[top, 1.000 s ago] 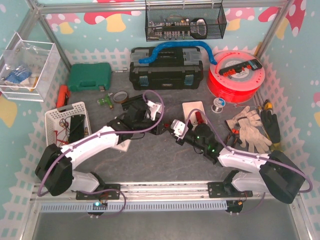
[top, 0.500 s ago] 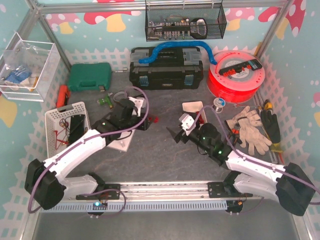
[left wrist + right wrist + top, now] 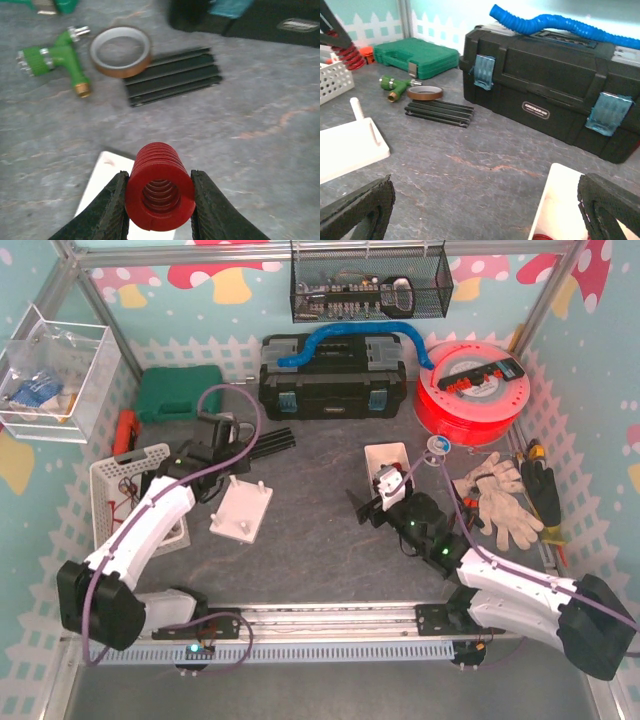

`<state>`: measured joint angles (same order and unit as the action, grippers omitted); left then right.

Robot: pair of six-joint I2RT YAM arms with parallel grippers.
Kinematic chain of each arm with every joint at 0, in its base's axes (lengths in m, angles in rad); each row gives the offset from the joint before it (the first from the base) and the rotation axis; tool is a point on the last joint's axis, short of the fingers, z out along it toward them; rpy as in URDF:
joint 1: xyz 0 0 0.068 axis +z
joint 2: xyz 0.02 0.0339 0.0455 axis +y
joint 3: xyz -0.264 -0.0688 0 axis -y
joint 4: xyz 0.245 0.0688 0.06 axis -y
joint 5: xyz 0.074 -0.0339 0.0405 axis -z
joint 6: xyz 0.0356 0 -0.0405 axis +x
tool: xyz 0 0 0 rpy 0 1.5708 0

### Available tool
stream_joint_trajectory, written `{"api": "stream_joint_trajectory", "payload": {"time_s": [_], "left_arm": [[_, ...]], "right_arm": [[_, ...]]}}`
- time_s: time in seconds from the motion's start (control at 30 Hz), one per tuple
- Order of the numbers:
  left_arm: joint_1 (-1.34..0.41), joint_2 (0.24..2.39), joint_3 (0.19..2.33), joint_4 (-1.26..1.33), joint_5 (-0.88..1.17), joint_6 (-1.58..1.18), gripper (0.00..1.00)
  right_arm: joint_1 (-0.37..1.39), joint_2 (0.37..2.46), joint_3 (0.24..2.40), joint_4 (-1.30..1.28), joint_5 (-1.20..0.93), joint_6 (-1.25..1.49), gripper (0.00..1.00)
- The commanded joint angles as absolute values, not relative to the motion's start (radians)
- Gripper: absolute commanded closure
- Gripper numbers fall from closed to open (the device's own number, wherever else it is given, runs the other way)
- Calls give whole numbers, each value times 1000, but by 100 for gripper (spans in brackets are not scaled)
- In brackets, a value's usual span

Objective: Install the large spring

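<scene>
The plate's far peg on the basket side stands bare and upright, so my left gripper will next move down to bring the large spring [image 3: 160, 187] onto it.
The large red spring [image 3: 160, 187] sits lengthwise between the fingers of my left gripper [image 3: 160, 176], an open end towards the camera, which is shut on it, held above the table. Under it lies a corner of the white peg plate [image 3: 100, 185]. In the top view my left gripper [image 3: 212, 446] hovers at the left, just beyond the plate [image 3: 242, 510], which lies flat with upright pegs. My right gripper [image 3: 366, 504] is open and holds nothing, near the table's centre beside a white tray [image 3: 388, 458]. The right wrist view shows the spring [image 3: 345, 54] far left and a peg [image 3: 358, 109].
A black toolbox [image 3: 332, 378] with a blue hose, a green case [image 3: 180, 393] and a red filament spool [image 3: 472, 390] line the back. A tape roll [image 3: 121, 50], green fitting [image 3: 60, 57] and black extrusion [image 3: 172, 80] lie beyond the left gripper. White basket [image 3: 135, 490] left, gloves [image 3: 500, 500] right.
My left arm has swung from the table's centre back to the left, carrying the spring. The right gripper has opened and drawn back to the right.
</scene>
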<state>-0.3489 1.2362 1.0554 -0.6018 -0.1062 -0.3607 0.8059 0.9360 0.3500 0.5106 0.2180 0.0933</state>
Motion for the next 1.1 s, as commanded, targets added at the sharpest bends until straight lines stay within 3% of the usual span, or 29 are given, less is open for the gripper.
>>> {"api": "stream_joint_trajectory", "payload": {"time_s": [0.0,1.07], "left_arm": [[-264,1317,1111,-694,-198,-288,100],[-195,1511,1140,-701,-117,-247,100]], "right_arm": [[807,916,325,543,314,126,1],[807,901,330,523,359,137,1]]}}
